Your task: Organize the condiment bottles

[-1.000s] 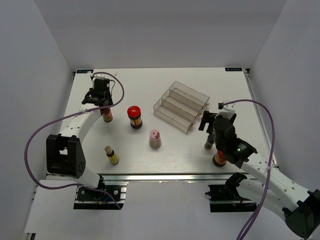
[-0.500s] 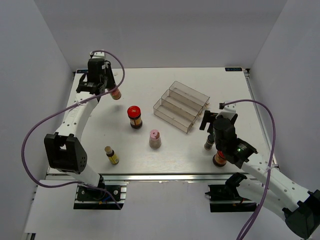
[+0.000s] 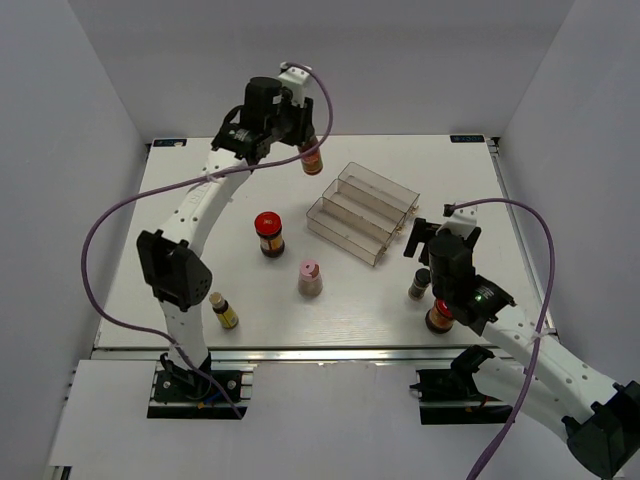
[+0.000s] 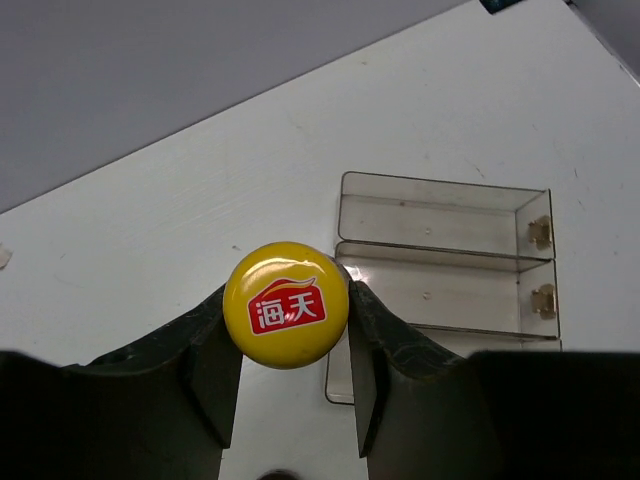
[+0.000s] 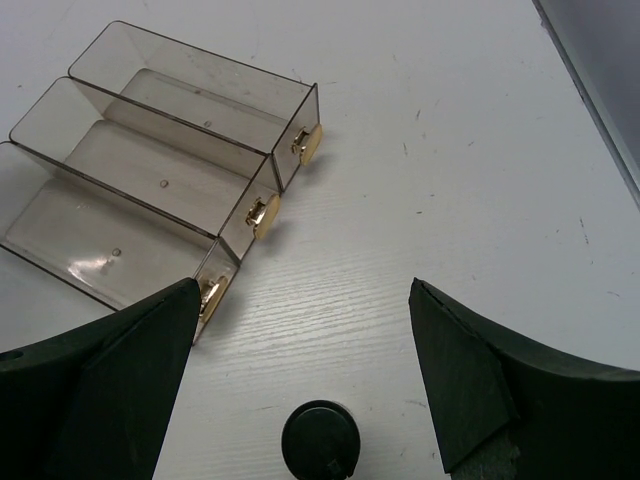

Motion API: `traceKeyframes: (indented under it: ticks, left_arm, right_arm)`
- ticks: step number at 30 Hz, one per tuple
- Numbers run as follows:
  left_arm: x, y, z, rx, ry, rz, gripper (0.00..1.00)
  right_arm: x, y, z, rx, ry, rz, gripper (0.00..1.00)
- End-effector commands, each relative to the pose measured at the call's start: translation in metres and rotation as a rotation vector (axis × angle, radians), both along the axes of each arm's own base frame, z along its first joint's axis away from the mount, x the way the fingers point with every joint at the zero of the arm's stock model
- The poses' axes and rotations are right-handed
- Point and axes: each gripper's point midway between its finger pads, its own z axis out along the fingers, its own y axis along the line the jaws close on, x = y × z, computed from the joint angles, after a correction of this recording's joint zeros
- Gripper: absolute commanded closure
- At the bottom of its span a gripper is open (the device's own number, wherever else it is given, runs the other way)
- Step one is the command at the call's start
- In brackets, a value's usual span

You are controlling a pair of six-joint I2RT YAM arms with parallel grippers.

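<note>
My left gripper will move back next and lower the bottle into the end of the rack's near compartment by the red-lidded jar, because that compartment is empty.
My left gripper (image 3: 306, 143) is shut on a slim yellow-capped bottle (image 3: 312, 159), held in the air just left of the clear three-compartment rack (image 3: 362, 210). In the left wrist view the yellow cap (image 4: 286, 304) sits between the fingers, with the rack (image 4: 440, 250) below and to the right. On the table stand a red-lidded jar (image 3: 268, 232), a pink-capped shaker (image 3: 310, 277) and another yellow-capped bottle (image 3: 223, 310). My right gripper (image 5: 302, 290) hangs open above the black-capped bottle (image 5: 320, 440), right of the rack (image 5: 160, 180). A second red-lidded jar (image 3: 438, 317) is partly hidden by the right arm.
The rack stands diagonally at the back middle of the white table (image 3: 360, 310), its three open compartments holding nothing. White walls close in the back and both sides. The purple cables loop beside each arm.
The left arm has lifted the yellow-capped bottle from the table's back left and swung it up and right, to beside the rack. The right arm has stayed put.
</note>
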Motion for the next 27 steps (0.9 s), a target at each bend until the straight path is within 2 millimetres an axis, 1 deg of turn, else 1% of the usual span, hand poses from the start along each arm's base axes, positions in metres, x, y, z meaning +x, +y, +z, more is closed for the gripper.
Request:
traceKeyframes:
  ticks: [1,2,3,4,5,6,7,9,10,16,17,25,27]
  left_arm:
    - [-0.011,-0.022,0.037,0.020,-0.090,-0.126,1.00]
    - [-0.015,-0.033,0.032,0.040,-0.095,-0.128,1.00]
    - [-0.015,-0.040,0.028,0.057,-0.103,-0.135,1.00]
    - [-0.018,-0.053,0.021,0.072,-0.096,-0.155,1.00]
    - [-0.018,-0.057,0.017,0.084,-0.091,-0.152,1.00]
    - [-0.020,-0.063,0.017,0.093,-0.091,-0.161,1.00]
    - [-0.022,-0.072,0.009,0.103,-0.080,-0.174,1.00]
    - [-0.022,-0.077,0.005,0.117,-0.074,-0.171,1.00]
    - [-0.021,-0.077,0.007,0.128,-0.080,-0.149,1.00]
    - [-0.027,-0.080,-0.014,0.144,-0.028,-0.143,1.00]
    - [-0.029,-0.080,-0.025,0.152,-0.007,-0.143,1.00]
    - [-0.035,-0.082,-0.011,0.115,-0.032,-0.154,1.00]
    - [-0.035,-0.082,-0.015,0.119,-0.025,-0.154,1.00]
  right_arm:
    - [0.007,-0.005,0.009,0.004,-0.032,-0.033,0.11]
    - [0.007,-0.005,0.008,0.001,-0.028,-0.034,0.11]
    - [0.008,-0.005,0.008,0.005,-0.027,-0.031,0.11]
    - [0.009,-0.005,0.008,0.005,-0.026,-0.031,0.11]
    - [0.009,-0.005,0.006,0.005,-0.023,-0.028,0.11]
    - [0.009,-0.004,0.005,0.006,-0.018,-0.021,0.11]
    - [0.009,-0.005,0.004,0.006,-0.016,-0.023,0.11]
    - [0.009,-0.006,0.003,0.007,-0.014,-0.023,0.11]
    - [0.009,-0.006,0.003,0.006,-0.012,-0.023,0.11]
    - [0.008,-0.008,-0.001,0.012,-0.007,-0.020,0.11]
    - [0.008,-0.009,0.000,0.014,-0.009,-0.021,0.11]
    - [0.006,-0.011,-0.003,0.018,-0.006,-0.018,0.11]
    - [0.006,-0.011,-0.004,0.020,-0.002,-0.021,0.11]
